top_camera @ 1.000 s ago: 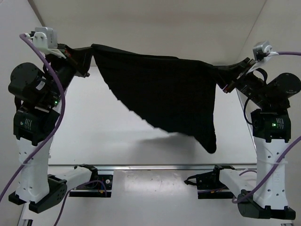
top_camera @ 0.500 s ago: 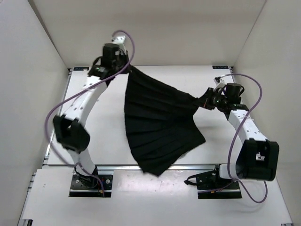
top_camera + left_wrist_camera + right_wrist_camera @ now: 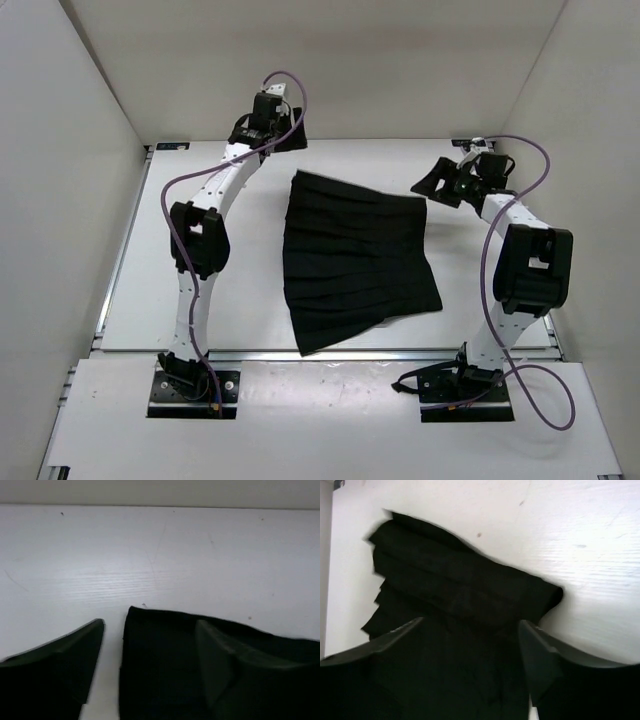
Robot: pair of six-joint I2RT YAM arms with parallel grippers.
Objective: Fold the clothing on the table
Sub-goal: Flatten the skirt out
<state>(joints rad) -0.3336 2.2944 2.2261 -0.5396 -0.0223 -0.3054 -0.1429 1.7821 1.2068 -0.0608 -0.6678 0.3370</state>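
Next, my left gripper draws back over the pleats and lowers onto the thin fold in the clothing's near half, since the fold lies back and below it.
The clothing (image 3: 355,260), a black pleated garment, lies spread flat on the white table (image 3: 150,260). My left gripper (image 3: 270,138) stands open at the far side, just above the garment's far left corner. In the left wrist view that corner of the clothing (image 3: 160,670) lies loose between the spread fingers of the left gripper (image 3: 150,622). My right gripper (image 3: 432,180) is open beside the far right corner. In the right wrist view the bunched edge of the clothing (image 3: 460,590) sits below and ahead of the parted fingers of the right gripper (image 3: 470,621), not pinched.
White walls close in the table at the back and on both sides. A metal rail (image 3: 330,352) runs along the near edge, with both arm bases in front of it. Purple cables loop off both arms.
The clothing hung stretched in the air between both shut grippers. It now lies flat on the table, both arms have swung to the far side, and both grippers have opened and let go.
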